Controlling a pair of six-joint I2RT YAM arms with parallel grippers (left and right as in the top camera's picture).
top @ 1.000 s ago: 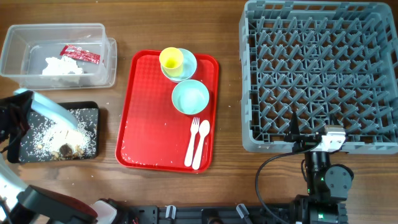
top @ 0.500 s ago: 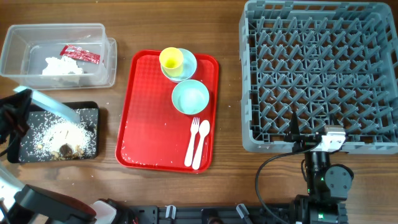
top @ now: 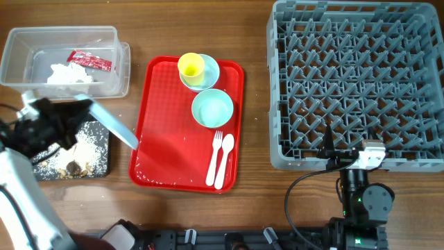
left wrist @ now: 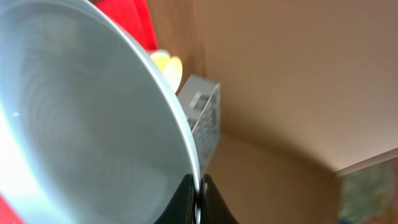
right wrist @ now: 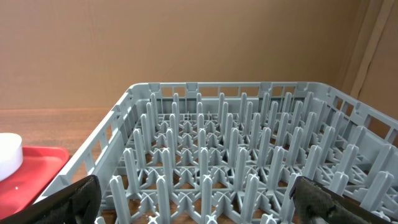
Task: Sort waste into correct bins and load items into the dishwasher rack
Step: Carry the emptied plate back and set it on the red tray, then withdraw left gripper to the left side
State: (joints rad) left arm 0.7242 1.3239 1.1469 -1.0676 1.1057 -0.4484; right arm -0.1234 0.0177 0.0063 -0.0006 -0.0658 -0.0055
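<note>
The robot's left gripper should move down and to the right in the overhead view, lower the plate [top: 111, 123] flat onto the red tray's bare near corner [top: 169, 154] and let go of it.
My left gripper [top: 78, 112] is shut on the rim of the pale blue plate [top: 111, 123], which hangs tilted on edge between the black tray [top: 94, 154] and the red tray [top: 166, 153]. The left half of the left wrist view is filled by the plate [left wrist: 81, 112], its rim pinched in the left gripper [left wrist: 200, 199]. Brown scraps and white crumbs [top: 73, 165] lie in the black tray. Tissue [top: 69, 73] and a red sachet [top: 89, 61] lie in the clear tub [top: 21, 52]. My right gripper [right wrist: 199, 196] stands open and empty at the near edge of the grey rack [right wrist: 249, 155].
The red tray carries a yellow cup [top: 191, 66] inside a small light blue bowl [top: 210, 69], a mint bowl [top: 212, 109], a white fork [top: 214, 156] and spoon [top: 225, 156]. The rack [top: 357, 83] fills the right side, with the right arm [top: 361, 156] at its front rim.
My left gripper has carried the plate rightwards, from over the black tray to the red tray's left edge. Scraps and crumbs stay in the black tray. The right arm has not moved.
</note>
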